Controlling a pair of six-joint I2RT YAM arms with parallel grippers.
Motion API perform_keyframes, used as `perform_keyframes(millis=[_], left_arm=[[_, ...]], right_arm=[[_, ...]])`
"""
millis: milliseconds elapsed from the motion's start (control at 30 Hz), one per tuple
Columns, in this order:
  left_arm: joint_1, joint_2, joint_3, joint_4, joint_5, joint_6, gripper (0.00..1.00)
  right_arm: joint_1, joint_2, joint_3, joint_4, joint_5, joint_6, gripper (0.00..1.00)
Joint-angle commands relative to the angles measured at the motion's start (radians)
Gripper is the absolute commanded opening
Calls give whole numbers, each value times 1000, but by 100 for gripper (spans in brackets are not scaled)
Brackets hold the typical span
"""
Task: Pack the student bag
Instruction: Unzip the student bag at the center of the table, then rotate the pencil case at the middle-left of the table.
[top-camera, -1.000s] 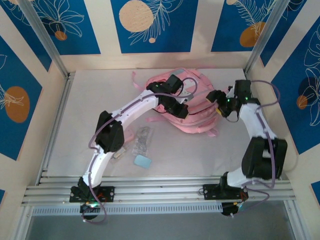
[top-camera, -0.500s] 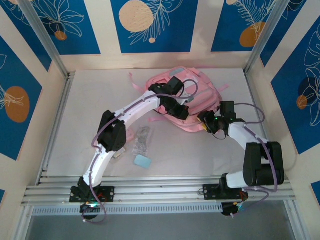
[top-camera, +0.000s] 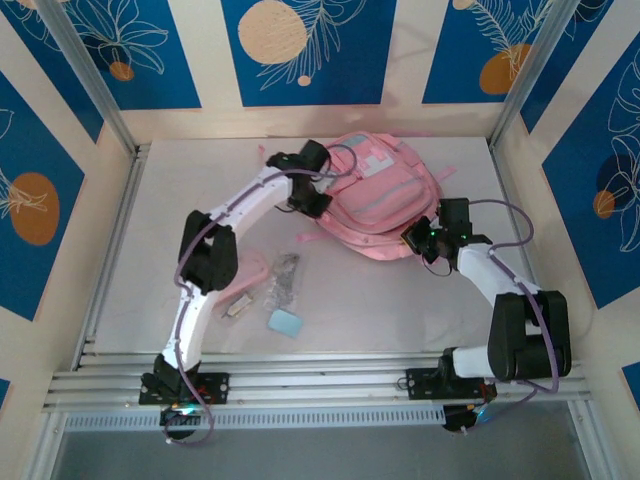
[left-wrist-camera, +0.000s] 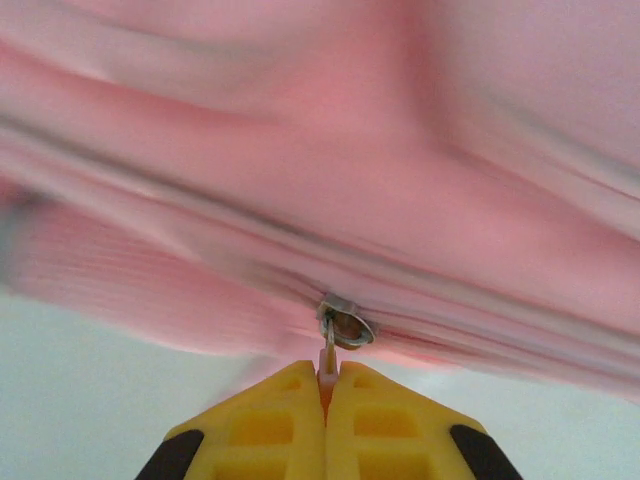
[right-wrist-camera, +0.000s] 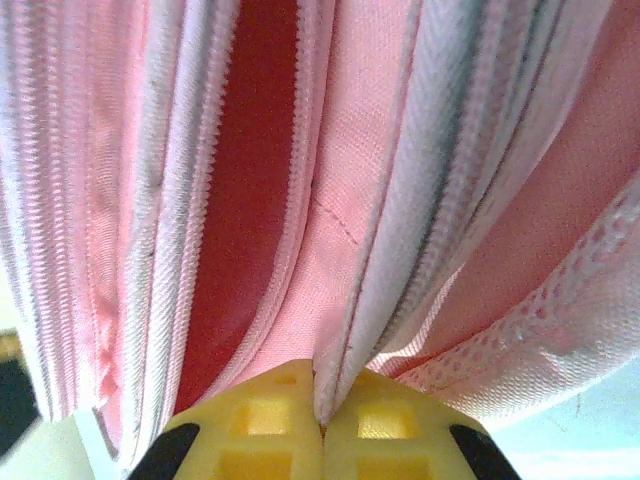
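A dark red gap shows by my right gripper, so my left gripper will release the small pink zipper pull (left-wrist-camera: 327, 358) at the bag's side next.
The student bag (top-camera: 388, 203), a large pink backpack, lies at the back middle of the table with its pale blue-and-white patch (top-camera: 374, 164) facing up. At the bag's left side, my left gripper (top-camera: 314, 203) is shut on the small pink zipper pull (left-wrist-camera: 327, 358). That pull hangs from a metal slider (left-wrist-camera: 346, 326) on a closed zip line of the pink fabric (left-wrist-camera: 400, 150). My right gripper (top-camera: 414, 238) is at the bag's near right edge. It is shut (right-wrist-camera: 321, 415) on a whitish trimmed fabric edge (right-wrist-camera: 375, 300) beside an open, dark red gap (right-wrist-camera: 240, 200).
On the table near the left arm lie a clear packet (top-camera: 285, 280), a pale blue block (top-camera: 285, 322), a flat pink pencil case (top-camera: 251, 268) and a small tan item (top-camera: 237, 306). Metal frame rails (top-camera: 110, 250) and walls close in the sides and back.
The right gripper came down from the bag's right side to its near right edge and shut on the fabric. The left gripper moved left with the zipper pull. The bag now lies flatter, patch up.
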Motion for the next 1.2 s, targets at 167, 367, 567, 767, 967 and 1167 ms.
perform_keyframes(millis=[167, 367, 567, 767, 967, 1167], left_arm=[[96, 17, 76, 170, -178, -191, 0], [101, -1, 60, 150, -20, -204, 77], [152, -180, -254, 129, -9, -231, 100], [267, -428, -630, 163, -1, -338, 100], [361, -615, -852, 140, -79, -391, 100], [484, -702, -993, 128, -51, -402, 100]], right_arm=[[10, -15, -3, 28, -57, -33, 0], [63, 28, 84, -1, -152, -102, 44], [114, 47, 187, -136, -110, -180, 99], [148, 61, 250, -201, -103, -223, 99], [186, 70, 270, -216, -98, -238, 99], [233, 65, 279, -241, -97, -259, 99]])
